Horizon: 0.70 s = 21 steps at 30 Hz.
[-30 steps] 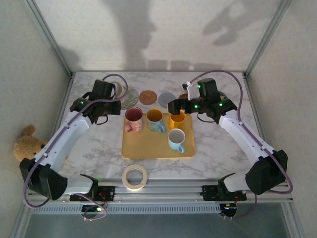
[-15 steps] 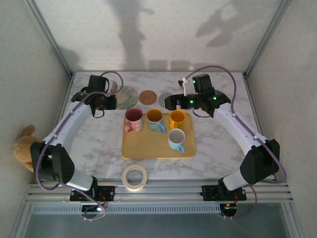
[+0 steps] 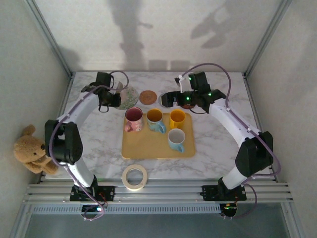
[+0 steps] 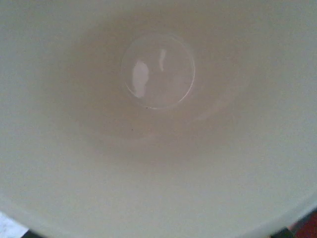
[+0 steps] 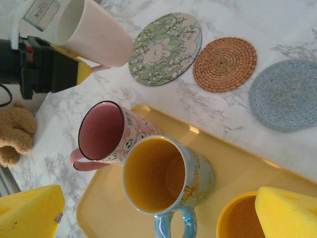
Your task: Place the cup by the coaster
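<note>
The cup hangs tilted beside the green floral coaster (image 3: 129,97), so the robot's left gripper next needs to move over the middle of the coaster, level the cup, lower it and let go of the cup's handle.
My left gripper (image 3: 112,97) is shut on a pale cream cup (image 5: 92,31), holding it tilted just left of the green floral coaster (image 5: 166,46), low over the marble. That cup's bare inside (image 4: 158,74) takes up the left wrist view. The left gripper's black body and yellow pad (image 5: 74,71) press the cup near its handle. My right gripper (image 5: 158,213) is open above the back of the yellow tray (image 3: 148,146), its yellow pads (image 5: 28,214) spread either side of the butterfly mug (image 5: 166,173) without touching it.
A woven brown coaster (image 5: 224,64) and a blue-grey coaster (image 5: 285,94) lie right of the floral one. The tray also holds a pink mug (image 5: 106,130), an orange mug (image 3: 177,119) and a white-and-blue mug (image 3: 176,139). A tape roll (image 3: 135,177) lies near the front; a teddy bear (image 3: 30,148) sits off the table's left edge.
The left arm has come down, lowering the cup beside the floral coaster. The right gripper has drifted back and left, off the orange mug.
</note>
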### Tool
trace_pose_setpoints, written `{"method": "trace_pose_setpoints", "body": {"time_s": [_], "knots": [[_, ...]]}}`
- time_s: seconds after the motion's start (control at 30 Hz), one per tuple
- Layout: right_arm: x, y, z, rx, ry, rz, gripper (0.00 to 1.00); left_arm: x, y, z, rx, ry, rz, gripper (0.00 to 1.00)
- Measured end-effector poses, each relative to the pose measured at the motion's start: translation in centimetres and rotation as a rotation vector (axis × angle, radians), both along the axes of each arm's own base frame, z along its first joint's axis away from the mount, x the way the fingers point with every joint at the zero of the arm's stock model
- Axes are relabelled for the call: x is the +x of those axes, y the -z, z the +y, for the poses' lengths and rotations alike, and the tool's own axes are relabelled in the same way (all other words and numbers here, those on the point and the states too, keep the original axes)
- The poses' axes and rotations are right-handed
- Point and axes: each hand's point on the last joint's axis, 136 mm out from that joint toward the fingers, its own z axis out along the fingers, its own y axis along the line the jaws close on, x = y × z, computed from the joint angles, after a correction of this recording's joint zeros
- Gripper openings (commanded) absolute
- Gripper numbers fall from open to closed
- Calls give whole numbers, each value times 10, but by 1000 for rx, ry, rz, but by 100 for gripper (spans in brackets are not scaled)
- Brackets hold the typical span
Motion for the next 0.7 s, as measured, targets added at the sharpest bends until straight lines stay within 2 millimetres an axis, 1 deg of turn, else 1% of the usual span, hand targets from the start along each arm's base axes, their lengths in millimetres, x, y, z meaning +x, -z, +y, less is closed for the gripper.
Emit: {"method": "trace_pose_setpoints", "body": {"time_s": [0.1,0.37,0.53,0.7], "knots": [[2,2,1,-2,0,4,99,11,9,-2,3,11,11,0],[9,4,5,-4,0,7,99,32,31,-2,14,23,43,0],[11,10,5,-11,0,18,99,36,46,-3,20,26,70,0],[12,10,6,-11,0,20,99,37,53,-2,26,27,80,0]]}}
